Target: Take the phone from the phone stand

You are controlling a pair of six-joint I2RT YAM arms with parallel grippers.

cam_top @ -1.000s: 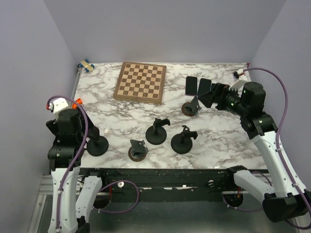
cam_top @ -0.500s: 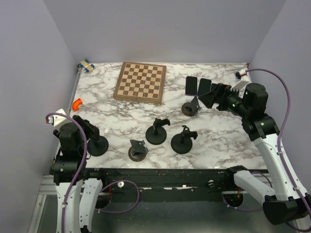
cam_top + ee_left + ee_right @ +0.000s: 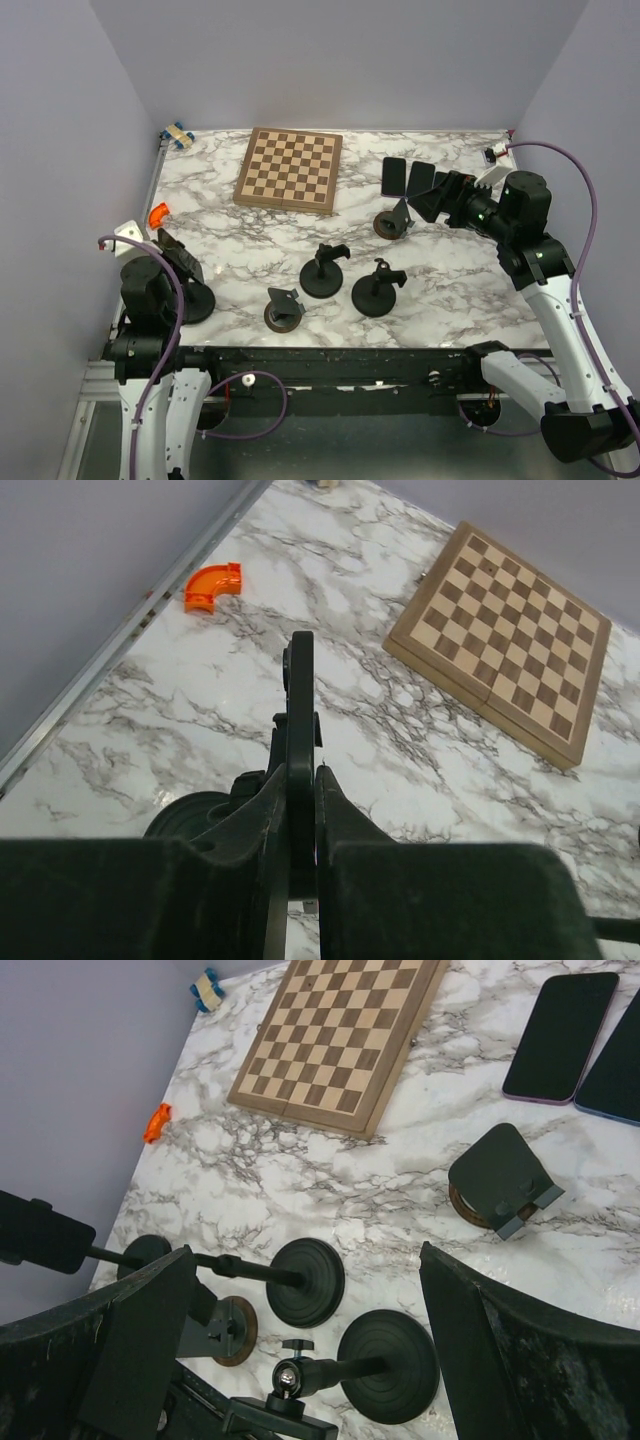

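Observation:
The phone and phone stand in my left gripper will next go right in the top view to bare tabletop by the chessboard [image 3: 462,808], with room for the stand's base, and I will release there.
The phone [image 3: 299,700], a thin black slab seen edge-on, stands in the phone stand [image 3: 186,816] at the table's near left, and its round black base [image 3: 196,302] shows below it. My left gripper [image 3: 300,780] is shut on the phone, one finger pressed on each face. In the top view the left gripper [image 3: 168,262] sits right over that stand. My right gripper [image 3: 428,202] hovers open and empty at the far right, tilted toward the table's middle; in its own view the right gripper [image 3: 310,1330] holds nothing between its wide fingers.
Several empty stands [image 3: 322,272] [image 3: 376,290] [image 3: 284,310] [image 3: 393,220] occupy the middle. A chessboard [image 3: 290,168] lies at the back, with two flat phones [image 3: 394,177] [image 3: 421,180] to its right. An orange curved piece [image 3: 157,213] lies near the left edge.
My left gripper has closed from wide open onto the phone, and the left arm has drawn back toward the near edge, uncovering the orange piece. The right arm has barely moved.

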